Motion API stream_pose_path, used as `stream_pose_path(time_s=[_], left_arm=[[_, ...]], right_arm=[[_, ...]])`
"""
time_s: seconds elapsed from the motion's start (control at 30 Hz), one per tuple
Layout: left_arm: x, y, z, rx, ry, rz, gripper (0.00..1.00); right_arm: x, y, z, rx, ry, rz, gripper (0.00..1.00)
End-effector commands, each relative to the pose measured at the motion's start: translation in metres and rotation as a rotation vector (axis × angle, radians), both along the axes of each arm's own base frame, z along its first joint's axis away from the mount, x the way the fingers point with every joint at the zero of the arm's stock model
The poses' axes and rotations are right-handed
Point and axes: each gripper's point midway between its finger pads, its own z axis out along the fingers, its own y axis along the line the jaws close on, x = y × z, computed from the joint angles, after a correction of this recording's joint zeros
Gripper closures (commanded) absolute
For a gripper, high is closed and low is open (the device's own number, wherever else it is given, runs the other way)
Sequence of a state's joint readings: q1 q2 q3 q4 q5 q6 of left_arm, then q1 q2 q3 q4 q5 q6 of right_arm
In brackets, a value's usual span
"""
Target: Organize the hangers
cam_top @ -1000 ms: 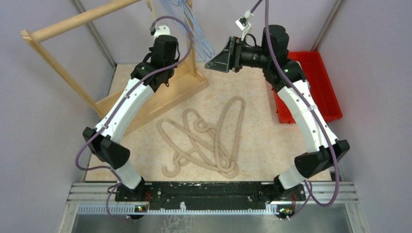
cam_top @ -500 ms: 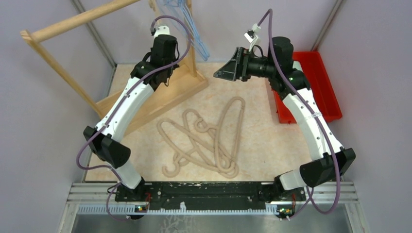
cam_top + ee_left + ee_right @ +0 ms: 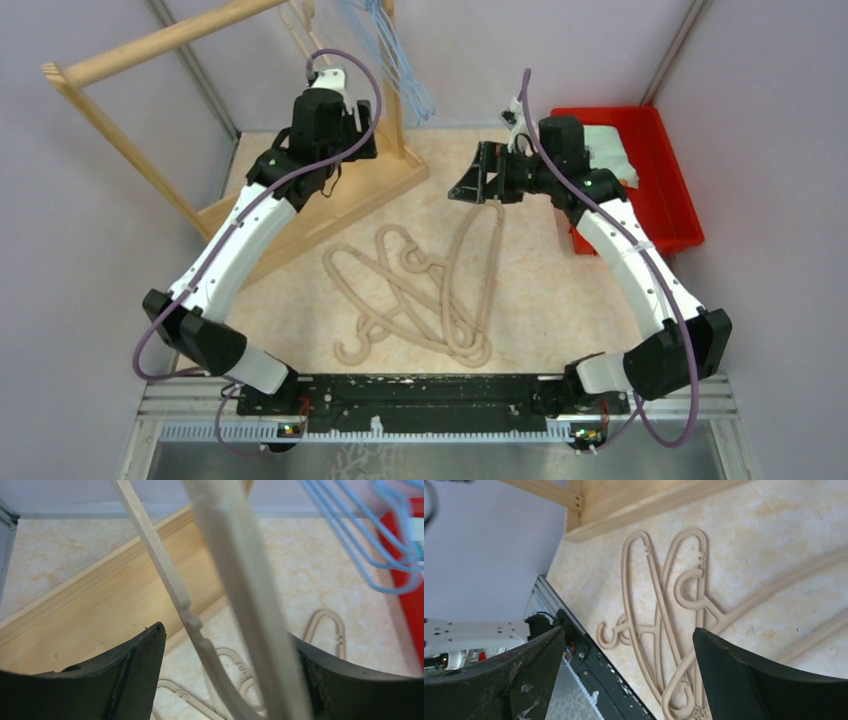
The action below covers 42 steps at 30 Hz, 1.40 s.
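Observation:
I should next turn my right gripper fingers-down and lower it onto the top hanger's arm past its hook (image 3: 456, 236) (image 3: 769, 595), because that part of the arm is below my gripper and clear of the tangle.
Several beige hangers (image 3: 430, 285) lie in a tangled pile on the table, also showing in the right wrist view (image 3: 664, 605). One beige hanger (image 3: 298, 24) hangs from the wooden rack's rail, next to several light-blue wire hangers (image 3: 392, 55). My left gripper (image 3: 345, 125) is up at the rack and open. The hanging beige hanger's arms (image 3: 235, 590) pass between its spread fingers (image 3: 135, 675), and the blue hangers (image 3: 360, 545) hang to the right. My right gripper (image 3: 472, 186) is open, still well above the pile, with nothing between its fingers (image 3: 734, 680).
The tall wooden rack (image 3: 170, 38) stands at the back left on a broad wooden base (image 3: 330, 200) (image 3: 100, 605). A red bin (image 3: 665, 190) holding a white cloth (image 3: 605, 145) sits at the right edge. Grey walls enclose the table.
My left gripper has opened, letting go of the beige hanger now hanging on the rail. My right arm has come down from high up toward the pile, its jaws opening wider.

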<state>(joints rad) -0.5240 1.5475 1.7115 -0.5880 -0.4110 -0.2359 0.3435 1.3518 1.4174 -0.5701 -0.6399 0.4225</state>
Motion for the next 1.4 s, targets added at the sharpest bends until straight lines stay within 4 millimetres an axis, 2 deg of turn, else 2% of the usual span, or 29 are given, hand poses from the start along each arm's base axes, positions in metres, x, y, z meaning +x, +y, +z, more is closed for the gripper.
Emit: stream_pose_path(time_s=[0.0, 0.03, 0.23, 0.4, 0.53, 0.67, 0.8, 0.97, 1.07, 1.2, 1.27, 1.37], left_arm=[[-0.018, -0.013, 0.036, -0.089, -0.100, -0.122, 0.15], [-0.023, -0.015, 0.036, -0.101, -0.105, -0.144, 0.09], [-0.051, -0.019, 0.019, -0.138, -0.108, -0.236, 0.01], [-0.067, -0.021, 0.002, -0.172, -0.093, -0.279, 0.00], [-0.074, -0.017, -0.012, -0.180, -0.066, -0.267, 0.00], [-0.083, -0.014, -0.028, -0.195, -0.029, -0.262, 0.00], [-0.097, -0.007, -0.050, -0.189, 0.019, -0.252, 0.00], [-0.116, 0.000, -0.089, -0.189, 0.118, -0.242, 0.02], [-0.127, -0.003, -0.107, -0.205, 0.175, -0.259, 0.03], [-0.139, -0.005, -0.121, -0.221, 0.203, -0.286, 0.05], [-0.144, -0.005, -0.126, -0.225, 0.210, -0.306, 0.05], [-0.154, -0.007, -0.129, -0.237, 0.220, -0.341, 0.06]], right_arm=[[0.000, -0.019, -0.015, -0.096, -0.059, -0.052, 0.01], [-0.001, -0.022, -0.024, -0.116, -0.046, -0.060, 0.01], [-0.005, -0.036, -0.073, -0.205, 0.025, -0.103, 0.01], [-0.008, -0.041, -0.101, -0.257, 0.078, -0.107, 0.03], [-0.011, -0.039, -0.117, -0.266, 0.114, -0.102, 0.06], [-0.018, -0.034, -0.142, -0.310, 0.161, -0.090, 0.11], [-0.023, -0.024, -0.162, -0.288, 0.193, -0.101, 0.17], [-0.023, -0.016, -0.195, -0.335, 0.270, -0.177, 0.25], [-0.010, -0.021, -0.209, -0.330, 0.297, -0.301, 0.26], [0.026, -0.027, -0.204, -0.341, 0.274, -0.455, 0.28], [0.040, -0.022, -0.206, -0.343, 0.299, -0.491, 0.29], [0.062, -0.005, -0.211, -0.342, 0.340, -0.505, 0.35]])
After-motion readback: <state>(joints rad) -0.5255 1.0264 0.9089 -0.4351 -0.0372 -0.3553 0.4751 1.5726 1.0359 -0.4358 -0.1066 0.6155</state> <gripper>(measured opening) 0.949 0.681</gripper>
